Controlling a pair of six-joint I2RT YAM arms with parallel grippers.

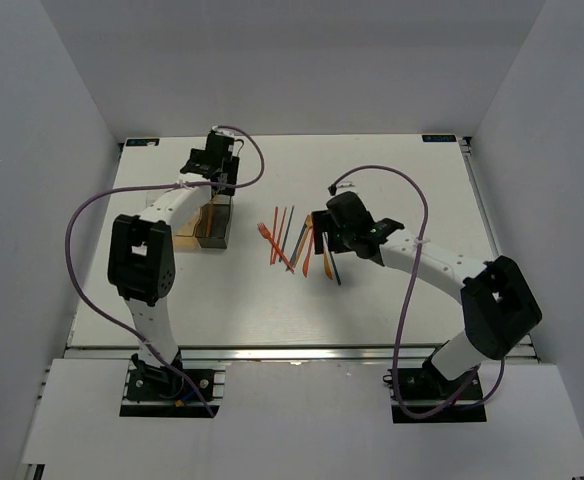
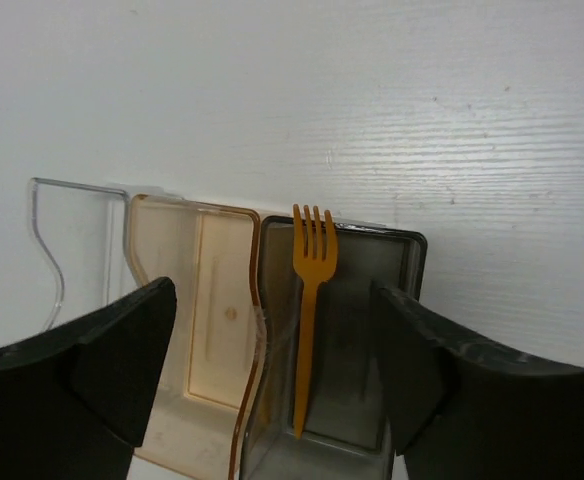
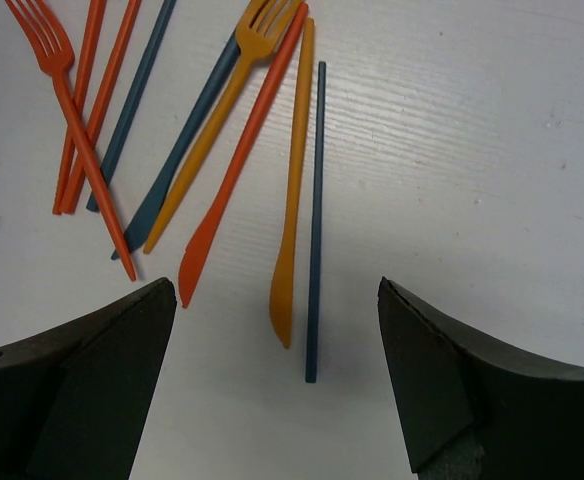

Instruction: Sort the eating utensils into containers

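I need to move my right gripper to the left in the top view and down onto the orange fork's handle [image 1: 303, 236] [image 3: 228, 95] next, because a matching fork is in the dark grey container.
In the left wrist view, three joined containers lie on the table: clear [image 2: 67, 250], tan-orange [image 2: 197, 310] and dark grey [image 2: 367, 340]. An orange fork [image 2: 310, 300] lies in the dark grey one, tines away from me. My left gripper [image 2: 272, 385] is open and empty above the bins; it also shows in the top view [image 1: 215, 165]. My right gripper [image 3: 277, 385] is open and empty well above the table. Ahead of it lie a dark blue stick [image 3: 315, 220], an orange knife [image 3: 292, 190], a red knife [image 3: 237, 160], an orange fork [image 3: 222, 110] and a red-orange fork [image 3: 77, 140].
More utensils lie in the same loose pile [image 1: 292, 240] mid-table: two red-orange sticks [image 3: 92, 100], a dark blue stick [image 3: 132, 90] and a dark blue knife [image 3: 177, 170]. The containers [image 1: 212, 222] stand left of the pile. White walls enclose the table.
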